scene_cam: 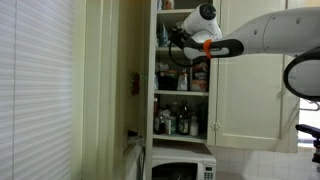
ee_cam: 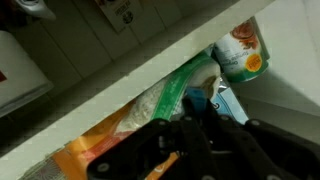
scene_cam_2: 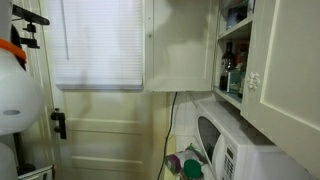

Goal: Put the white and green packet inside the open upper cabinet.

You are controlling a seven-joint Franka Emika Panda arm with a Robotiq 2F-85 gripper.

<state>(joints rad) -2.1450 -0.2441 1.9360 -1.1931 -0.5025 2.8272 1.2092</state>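
My fingers are right at the gap between the orange packet and the can, so my gripper will next turn slightly in place and open to let go of the packet.
In the wrist view my gripper (ee_cam: 205,108) is dark, with its fingers drawn together on the edge of the white and green packet (ee_cam: 165,98). The packet lies slanted under a cream shelf edge, its green strip beside my fingertips. In an exterior view my gripper (scene_cam: 180,42) reaches from the right into an upper shelf of the open upper cabinet (scene_cam: 181,70); the packet is too small to make out there. The cabinet shelves (scene_cam_2: 233,60) and open door (scene_cam_2: 185,45) show in an exterior view, where the gripper is out of sight.
A blue packet (ee_cam: 228,100), a printed can (ee_cam: 245,55) and an orange packet (ee_cam: 85,152) crowd the shelf around my fingers. Bottles (scene_cam: 180,122) fill the lower shelf. A white microwave (scene_cam: 181,168) stands below. A cream panel-door cabinet (scene_cam: 250,100) is beside it.
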